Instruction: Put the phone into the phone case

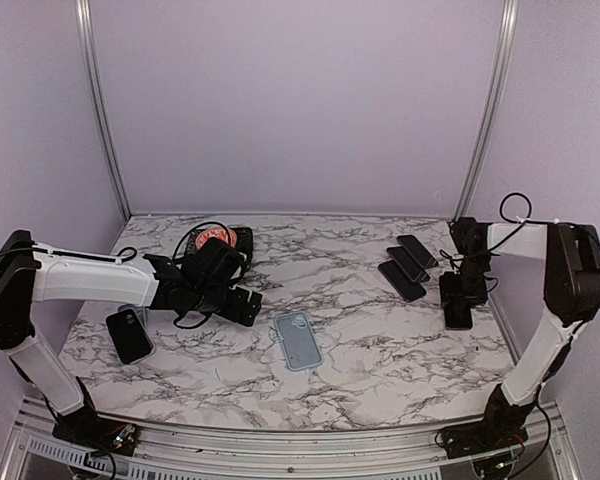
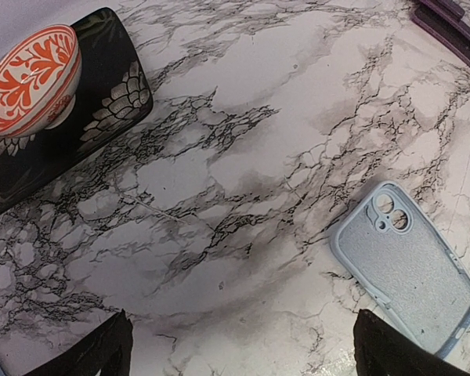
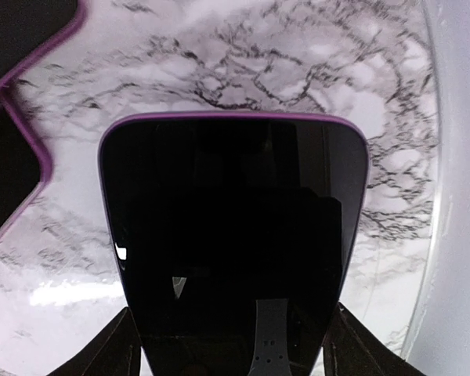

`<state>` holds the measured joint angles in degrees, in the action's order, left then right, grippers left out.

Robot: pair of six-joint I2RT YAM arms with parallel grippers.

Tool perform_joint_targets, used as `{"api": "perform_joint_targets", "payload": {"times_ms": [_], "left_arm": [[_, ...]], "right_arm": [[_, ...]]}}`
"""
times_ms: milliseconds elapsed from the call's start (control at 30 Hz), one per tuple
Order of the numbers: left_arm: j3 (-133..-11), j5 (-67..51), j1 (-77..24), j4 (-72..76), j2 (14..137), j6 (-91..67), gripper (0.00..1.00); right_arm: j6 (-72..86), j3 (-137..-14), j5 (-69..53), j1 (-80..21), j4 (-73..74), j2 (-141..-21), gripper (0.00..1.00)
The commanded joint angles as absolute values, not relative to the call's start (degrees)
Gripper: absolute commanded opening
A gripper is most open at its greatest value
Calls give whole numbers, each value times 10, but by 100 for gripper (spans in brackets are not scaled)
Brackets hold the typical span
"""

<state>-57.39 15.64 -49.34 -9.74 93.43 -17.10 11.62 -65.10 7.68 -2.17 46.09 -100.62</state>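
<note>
My right gripper carries the phone left in the top view onto the light blue case (image 1: 298, 340) next and releases it. The case lies open side up.
A light blue phone case (image 1: 298, 340) lies open side up on the marble table; it also shows at the right of the left wrist view (image 2: 407, 266). My left gripper (image 1: 242, 305) is open and empty, just left of the case, with bare marble between its jaws (image 2: 241, 333). My right gripper (image 1: 458, 298) is at the table's right edge. Its jaws press both long sides of a black phone with a purple edge (image 3: 231, 235), screen up and low over the table (image 1: 459, 316).
Three more dark phones (image 1: 408, 264) lie in a row at the back right, two showing in the right wrist view (image 3: 8, 172). A black phone (image 1: 129, 335) lies at the left. An orange bowl (image 2: 31, 78) sits on a black tray (image 2: 113, 94). The side wall (image 3: 462, 196) is close on the right.
</note>
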Motion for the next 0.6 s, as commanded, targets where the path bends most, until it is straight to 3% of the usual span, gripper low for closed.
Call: {"api": "perform_joint_targets", "payload": {"times_ms": [0, 200, 333, 567], "left_arm": [[-581, 166, -493, -121, 935, -171, 99], [-574, 175, -493, -120, 927, -181, 99], [-568, 195, -492, -120, 918, -199, 99], [-528, 230, -493, -108, 880, -240, 99]], "right_arm": [[139, -698, 147, -67, 461, -908, 55], [223, -677, 219, -198, 385, -786, 52], [307, -604, 251, -379, 220, -722, 44], [375, -614, 368, -623, 89, -832, 41]]}}
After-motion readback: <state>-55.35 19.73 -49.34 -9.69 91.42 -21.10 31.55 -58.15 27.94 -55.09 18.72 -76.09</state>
